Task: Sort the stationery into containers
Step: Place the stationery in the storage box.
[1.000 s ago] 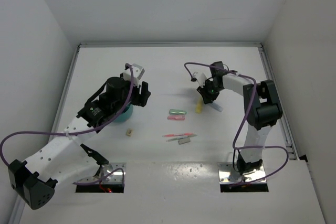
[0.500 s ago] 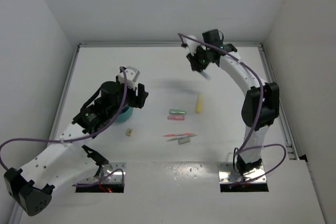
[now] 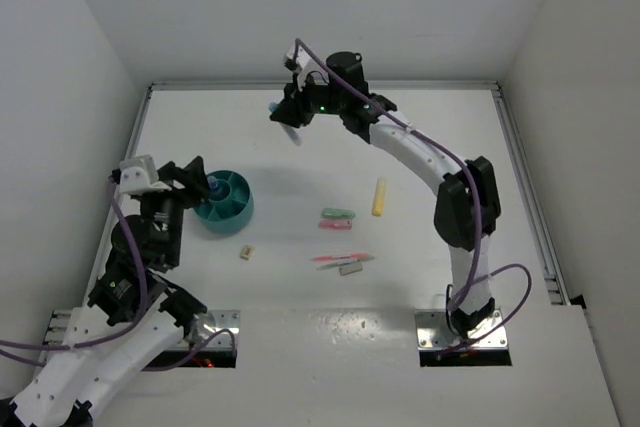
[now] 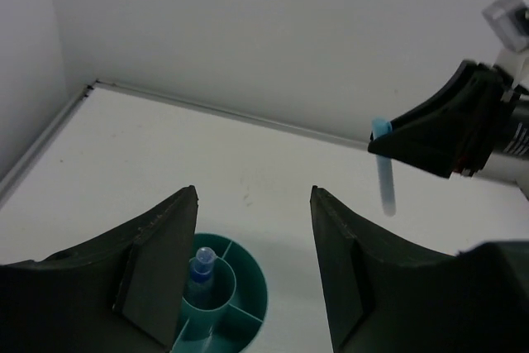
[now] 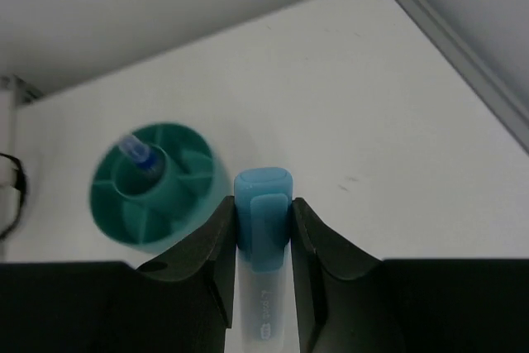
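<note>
The organiser's center hollow already holds one marker, so I should next move my right gripper down and back over the organiser's empty outer section [image 5: 178, 202] to release the light-blue marker [image 5: 263, 204].
The teal organiser [image 3: 230, 209] stands at the left of the table with a clear-blue marker [image 3: 213, 187] upright in its centre well. Both also show in the left wrist view, organiser [image 4: 240, 307] and marker [image 4: 201, 266], and in the right wrist view, organiser [image 5: 165, 204] and marker [image 5: 135, 153]. My left gripper [image 3: 192, 179] is open and empty just left of the organiser [image 4: 254, 192]. My right gripper [image 3: 288, 119] is shut on a light-blue marker [image 5: 263, 204] held high over the far table, above and behind the organiser; the marker hangs down [image 4: 384, 175].
A yellow marker [image 3: 379, 197] lies at centre right. Short green [image 3: 338, 213] and pink [image 3: 335, 223] pieces lie side by side in the middle. A thin red pen [image 3: 340, 258] and a small grey piece [image 3: 350, 268] lie nearer. A beige eraser [image 3: 245, 252] lies near the organiser.
My right arm has lifted the light-blue marker and swung it left across the far table. My left arm has pulled back left off the organiser, uncovering the clear-blue marker in it.
</note>
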Robot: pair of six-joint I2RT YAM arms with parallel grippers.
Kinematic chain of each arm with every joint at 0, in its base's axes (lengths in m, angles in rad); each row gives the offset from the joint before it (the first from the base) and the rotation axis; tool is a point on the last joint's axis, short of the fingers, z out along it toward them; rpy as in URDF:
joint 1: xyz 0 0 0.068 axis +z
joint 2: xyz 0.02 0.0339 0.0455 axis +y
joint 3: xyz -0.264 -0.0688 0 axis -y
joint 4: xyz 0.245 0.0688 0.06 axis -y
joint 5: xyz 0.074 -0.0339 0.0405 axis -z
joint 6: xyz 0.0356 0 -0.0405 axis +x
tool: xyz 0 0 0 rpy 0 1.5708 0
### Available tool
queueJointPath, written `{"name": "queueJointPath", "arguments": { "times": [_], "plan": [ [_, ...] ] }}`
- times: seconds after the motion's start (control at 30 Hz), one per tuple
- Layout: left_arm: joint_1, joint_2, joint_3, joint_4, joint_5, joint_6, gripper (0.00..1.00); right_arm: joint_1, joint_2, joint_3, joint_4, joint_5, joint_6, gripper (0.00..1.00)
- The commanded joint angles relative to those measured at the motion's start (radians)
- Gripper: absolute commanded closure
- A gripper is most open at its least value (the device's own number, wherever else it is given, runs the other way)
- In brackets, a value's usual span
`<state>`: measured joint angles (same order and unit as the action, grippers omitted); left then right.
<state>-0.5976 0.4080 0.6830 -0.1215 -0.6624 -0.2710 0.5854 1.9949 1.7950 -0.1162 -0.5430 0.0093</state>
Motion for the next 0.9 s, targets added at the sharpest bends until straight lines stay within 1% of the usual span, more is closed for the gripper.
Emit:
{"name": "queueJointPath", "arguments": {
  "times": [0.0, 0.03, 0.07, 0.17, 0.37, 0.5, 0.63, 0.87],
  "plan": [
    [0.010, -0.017, -0.013, 0.052, -0.131, 0.009, 0.38, 0.001, 0.089, -0.015, 0.451, -0.296, 0.367, 1.00],
    [0.010, -0.017, -0.013, 0.052, -0.131, 0.009, 0.38, 0.001, 0.111, -0.031, 0.554, -0.358, 0.464, 1.00],
    [0.010, -0.008, -0.013, 0.052, -0.131, 0.009, 0.38, 0.001, 0.139, -0.031, 0.696, -0.394, 0.500, 1.00],
    [0.019, 0.005, -0.002, 0.043, -0.120, 0.009, 0.38, 0.022, 0.252, 0.058, 0.727, -0.474, 0.518, 1.00],
    [0.019, 0.040, 0.009, 0.025, -0.086, 0.027, 0.38, 0.056, 0.363, 0.106, 0.959, -0.543, 0.641, 1.00],
    [0.019, 0.040, 0.009, 0.025, -0.063, 0.027, 0.38, 0.094, 0.400, 0.148, 1.032, -0.577, 0.688, 1.00],
    [0.019, 0.040, 0.018, 0.016, -0.054, 0.027, 0.38, 0.114, 0.438, 0.202, 1.055, -0.577, 0.702, 1.00],
    [0.019, 0.031, 0.018, 0.016, -0.034, 0.027, 0.38, 0.136, 0.518, 0.244, 1.101, -0.588, 0.730, 1.00]
  ]
}}
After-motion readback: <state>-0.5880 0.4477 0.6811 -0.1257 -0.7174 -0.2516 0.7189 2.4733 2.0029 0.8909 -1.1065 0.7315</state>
